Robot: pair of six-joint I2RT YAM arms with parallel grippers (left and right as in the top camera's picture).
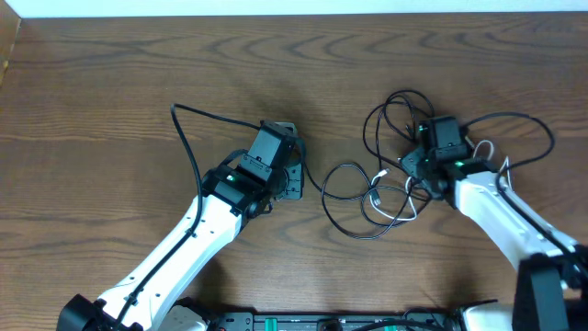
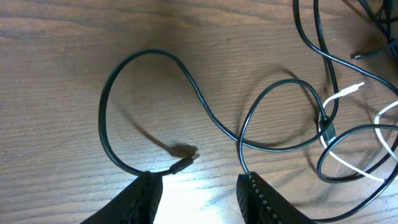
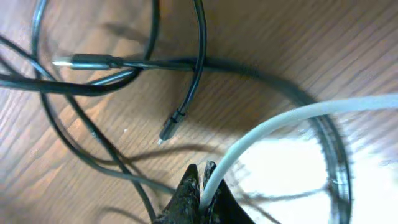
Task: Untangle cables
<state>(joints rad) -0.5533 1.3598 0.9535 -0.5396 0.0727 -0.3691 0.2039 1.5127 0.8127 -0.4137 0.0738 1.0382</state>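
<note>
I should lift my right gripper next, move the white cable (image 1: 381, 195) to the right in the overhead view and let it go over bare wood, because black cables crowd it.
A tangle of thin black cables (image 1: 354, 198) lies on the wood table between my arms, with a white cable (image 1: 381, 195) running through it. My left gripper (image 1: 294, 176) is open and empty at the tangle's left end. In the left wrist view its fingers (image 2: 199, 194) straddle bare wood just short of a black cable loop (image 2: 143, 59) and that loop's small plug end (image 2: 183, 164). The white cable (image 2: 348, 93) lies far right there. My right gripper (image 1: 415, 167) is shut on the white cable (image 3: 280, 124), pinched between the fingertips (image 3: 202, 185) above crossing black cables (image 3: 199, 62) and a loose plug (image 3: 168, 130).
The wooden table (image 1: 110, 83) stretches left and back. A black cord (image 1: 184, 138) loops off the left arm, and another (image 1: 533, 124) loops off the right arm. A second black plug (image 3: 84, 62) lies at the upper left of the right wrist view.
</note>
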